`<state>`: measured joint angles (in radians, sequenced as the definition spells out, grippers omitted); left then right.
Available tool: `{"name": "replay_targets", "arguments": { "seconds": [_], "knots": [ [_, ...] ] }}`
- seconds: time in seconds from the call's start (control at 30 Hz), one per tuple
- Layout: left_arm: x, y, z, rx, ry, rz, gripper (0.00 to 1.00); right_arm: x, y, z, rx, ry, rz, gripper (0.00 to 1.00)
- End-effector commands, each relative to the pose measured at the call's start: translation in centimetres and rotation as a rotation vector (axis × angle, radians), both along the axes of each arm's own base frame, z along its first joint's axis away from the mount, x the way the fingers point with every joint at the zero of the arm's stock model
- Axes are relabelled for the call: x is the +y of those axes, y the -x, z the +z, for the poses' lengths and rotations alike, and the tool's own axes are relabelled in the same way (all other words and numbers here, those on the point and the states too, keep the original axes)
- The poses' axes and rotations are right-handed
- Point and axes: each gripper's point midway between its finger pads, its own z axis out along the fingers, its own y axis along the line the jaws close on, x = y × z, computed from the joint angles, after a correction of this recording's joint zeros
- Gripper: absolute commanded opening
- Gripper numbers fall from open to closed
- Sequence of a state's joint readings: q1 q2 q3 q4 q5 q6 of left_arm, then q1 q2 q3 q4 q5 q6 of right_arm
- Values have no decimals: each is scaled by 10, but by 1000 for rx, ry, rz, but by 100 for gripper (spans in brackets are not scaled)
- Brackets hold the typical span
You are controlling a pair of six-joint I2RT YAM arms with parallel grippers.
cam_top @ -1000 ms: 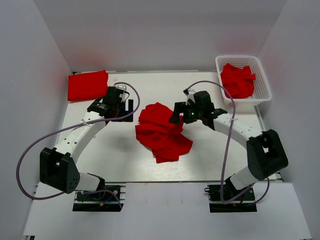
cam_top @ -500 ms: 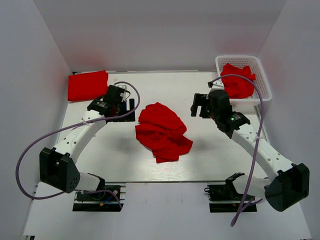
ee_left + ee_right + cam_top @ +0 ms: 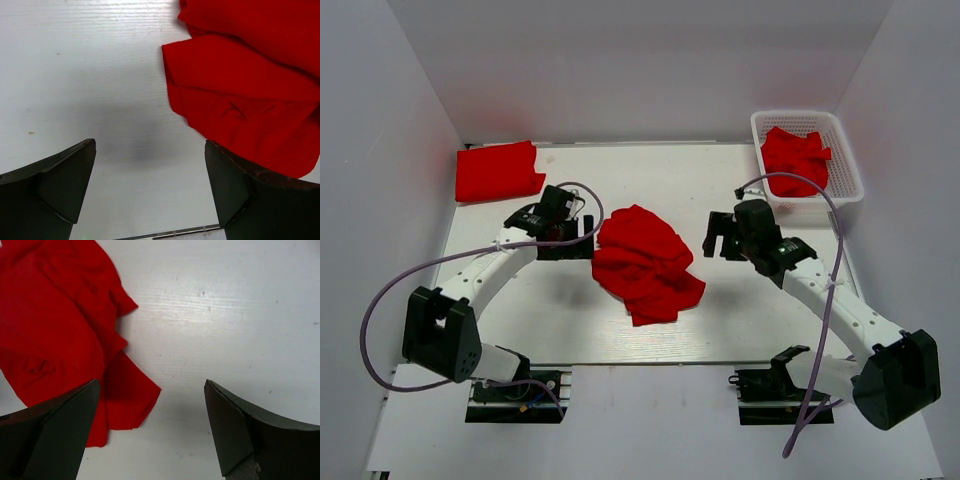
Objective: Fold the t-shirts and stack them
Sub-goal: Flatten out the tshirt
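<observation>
The robot's left hand has to go down and to its right in the top view, because the heap's corner that sticks out onto bare table lies below it and that way.
A crumpled red t-shirt (image 3: 642, 262) lies in a heap on the middle of the white table. It also shows at the upper right of the left wrist view (image 3: 250, 75) and at the left of the right wrist view (image 3: 55, 330). A folded red t-shirt (image 3: 496, 170) lies at the table's far left corner. Another crumpled red t-shirt (image 3: 796, 160) sits in the white basket (image 3: 846, 150). My left gripper (image 3: 582, 232) is open and empty, just left of the heap. My right gripper (image 3: 717, 234) is open and empty, a little right of the heap.
White walls enclose the table on the left, back and right. The table's near edge (image 3: 650, 364) runs just behind the arm bases. Purple cables loop off both arms above the table.
My right arm has drawn back to the right, away from the heap, and its gripper now hangs off it. My left gripper has moved right, closer to the heap's left edge.
</observation>
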<state>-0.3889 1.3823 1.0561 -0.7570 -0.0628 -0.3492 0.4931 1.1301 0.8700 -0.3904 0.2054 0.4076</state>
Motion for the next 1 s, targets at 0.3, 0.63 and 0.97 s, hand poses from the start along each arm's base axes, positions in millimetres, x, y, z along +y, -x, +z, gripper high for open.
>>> {"name": "replay_targets", "arguments": {
  "seconds": [0.3, 0.63, 0.97],
  "knots": [
    [-41, -16, -56, 37, 83, -116, 94, 31, 37, -72, 244, -130, 93, 90],
    [-43, -30, -78, -29, 74, -95, 89, 37, 39, -117, 356, -96, 109, 89],
    [-53, -22, -103, 5, 80, -111, 81, 43, 47, -129, 425, -91, 153, 88]
  ]
}}
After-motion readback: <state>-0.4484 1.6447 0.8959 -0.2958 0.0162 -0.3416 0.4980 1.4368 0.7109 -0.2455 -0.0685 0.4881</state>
